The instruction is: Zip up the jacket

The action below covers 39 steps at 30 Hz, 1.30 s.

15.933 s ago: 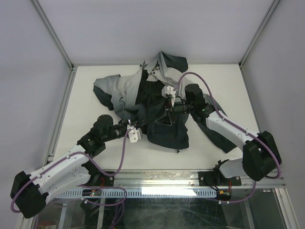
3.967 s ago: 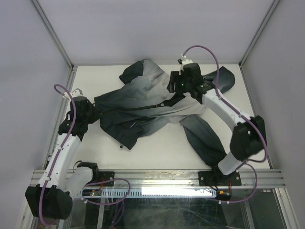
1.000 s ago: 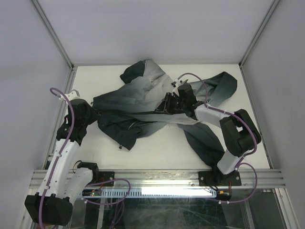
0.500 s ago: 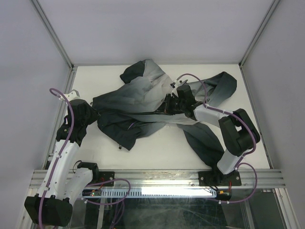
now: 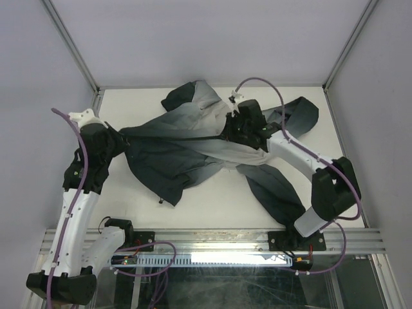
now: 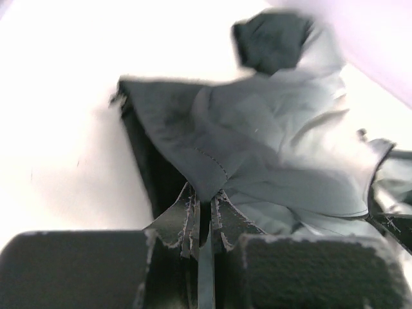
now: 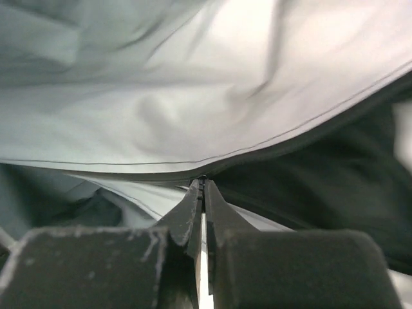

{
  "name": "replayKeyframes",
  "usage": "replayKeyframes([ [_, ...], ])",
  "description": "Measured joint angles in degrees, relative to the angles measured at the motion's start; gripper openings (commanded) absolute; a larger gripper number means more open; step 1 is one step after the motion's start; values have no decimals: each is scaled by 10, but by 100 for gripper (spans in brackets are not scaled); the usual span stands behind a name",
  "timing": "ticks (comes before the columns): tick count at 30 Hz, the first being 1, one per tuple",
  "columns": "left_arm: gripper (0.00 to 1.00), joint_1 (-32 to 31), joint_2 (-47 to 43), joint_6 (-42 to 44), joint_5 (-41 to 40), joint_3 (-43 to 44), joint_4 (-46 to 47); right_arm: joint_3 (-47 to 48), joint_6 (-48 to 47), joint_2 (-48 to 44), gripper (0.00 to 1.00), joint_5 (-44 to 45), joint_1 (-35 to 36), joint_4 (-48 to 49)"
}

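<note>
The jacket's dark edge sits between my left gripper's fingers. My left gripper should next lift it a little, keep the zipper line tight, and then let go of it.
The jacket, light grey fading to dark teal-black, lies stretched across the table. Its dark zipper line runs taut from left to right. My left gripper is shut on the jacket's left end, and in the left wrist view the fabric is pinched between the closed fingertips. My right gripper is shut on the zipper line near the grey upper part. In the right wrist view the fingertips pinch the dark zipper edge. What is pinched there is too small to tell.
One dark sleeve trails toward the front right, and another dark part lies at the back right. A dark bunched end sits at the back. The white table is edged by metal frame rails.
My left arm has risen and pulled the jacket's left end up and back, tightening the zipper line. My right gripper has moved slightly toward the back, now shut on the zipper.
</note>
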Motion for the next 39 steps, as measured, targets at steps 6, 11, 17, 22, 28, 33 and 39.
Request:
replayKeyframes([
  [6, 0, -5, 1, 24, -19, 144, -9, 99, -127, -53, 0, 123, -68, -82],
  [11, 0, -8, -5, 38, -25, 183, -13, 109, -175, -65, 0, 170, -185, -116],
  [17, 0, -19, -12, 47, -20, 185, -36, 113, -189, -65, 0, 163, -302, -166],
  [22, 0, -22, -16, 46, 3, 165, -36, 117, -183, -72, 0, 117, -343, -188],
  [28, 5, -21, -28, 41, 35, 105, -9, 93, -160, -139, 5, 99, -382, -192],
  [33, 48, -13, -30, 44, 47, 98, 22, 14, -137, -271, 46, 116, -403, -166],
  [39, 90, -6, -52, 68, 16, 122, 64, -27, -117, -417, 98, 122, -410, -136],
])
